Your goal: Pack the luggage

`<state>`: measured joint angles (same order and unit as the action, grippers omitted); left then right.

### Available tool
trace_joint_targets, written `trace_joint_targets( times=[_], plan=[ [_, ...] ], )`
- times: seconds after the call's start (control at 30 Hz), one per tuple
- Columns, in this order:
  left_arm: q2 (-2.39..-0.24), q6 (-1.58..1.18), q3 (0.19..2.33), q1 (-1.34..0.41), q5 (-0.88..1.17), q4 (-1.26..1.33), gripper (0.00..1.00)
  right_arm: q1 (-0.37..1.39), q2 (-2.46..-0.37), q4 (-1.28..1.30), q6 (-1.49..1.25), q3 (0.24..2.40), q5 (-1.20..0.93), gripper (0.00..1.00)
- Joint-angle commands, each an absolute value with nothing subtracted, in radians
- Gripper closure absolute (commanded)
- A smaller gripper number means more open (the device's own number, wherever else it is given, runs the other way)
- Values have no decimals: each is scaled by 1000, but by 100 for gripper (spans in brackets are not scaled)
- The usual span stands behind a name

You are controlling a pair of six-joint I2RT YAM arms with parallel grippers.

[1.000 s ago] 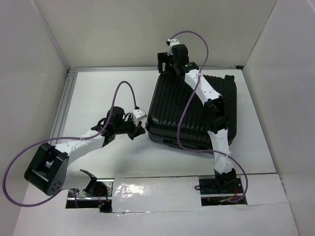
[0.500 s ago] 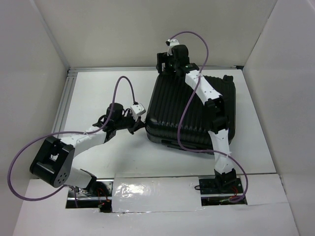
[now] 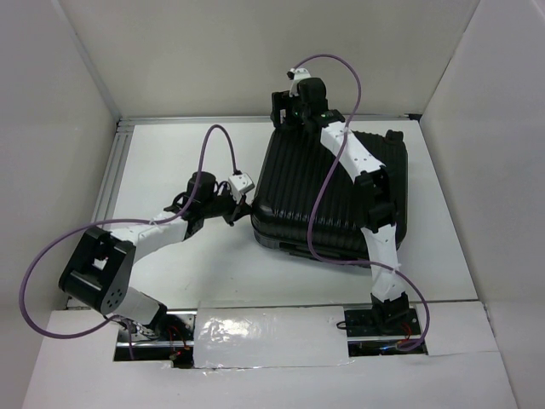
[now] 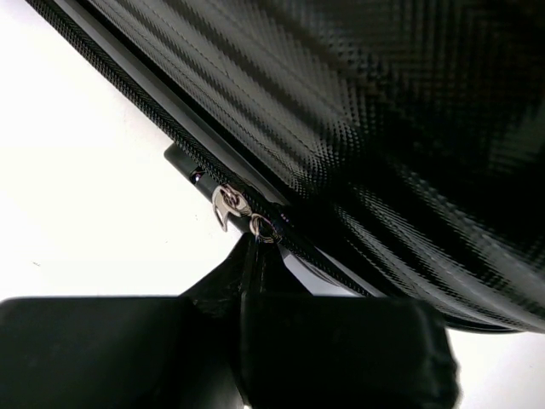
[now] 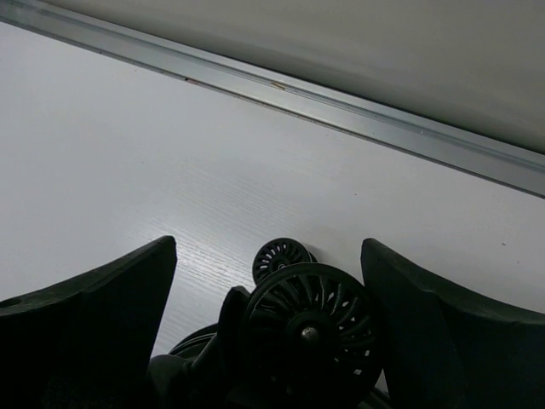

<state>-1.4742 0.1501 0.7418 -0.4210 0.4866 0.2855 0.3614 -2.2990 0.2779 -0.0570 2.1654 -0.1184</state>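
Observation:
The left gripper moves outward along the suitcase's edge next, then releases the tab, as the second silver slider sits just beyond on the zip track.
The luggage is a black ribbed hard-shell suitcase lying closed on the white table. In the left wrist view its shell fills the top, with the zip track running diagonally. My left gripper is at the suitcase's left edge. In its wrist view the left gripper is shut on a silver ring-shaped zipper pull. A second silver zipper pull sits beside it. My right gripper is open at the far corner, its fingers on either side of a black wheel.
A smaller wheel shows beyond the large one. An aluminium rail runs along the table's far edge under the back wall. White walls close in the left and right sides. The purple cables loop above both arms.
My left arm has moved toward the far side along the suitcase's left edge, its elbow shifting right. The right arm and suitcase have hardly moved.

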Motion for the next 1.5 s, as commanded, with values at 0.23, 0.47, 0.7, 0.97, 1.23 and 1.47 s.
trace_joint_targets(
  times=[0.23,0.47,0.7,0.97,1.23,1.47],
  plan=[
    [-1562,153,896,-382,339,463,100,437,-2324,508,-77,2232,-230,6],
    [-1582,135,980,-382,403,347,100,437,-2292,534,-77,2233,-135,4],
    [-1500,111,923,-382,444,327,51,330,-2277,655,-97,2528,-34,0],
    [-1407,58,1032,-344,246,186,12,216,-1998,618,-97,2438,70,0],
    [-1367,-151,1224,-265,155,-33,5,216,-1712,670,-93,2030,264,0],
    [-1272,-337,1122,-187,169,63,2,216,-1355,572,-132,1584,342,0]
  ],
)
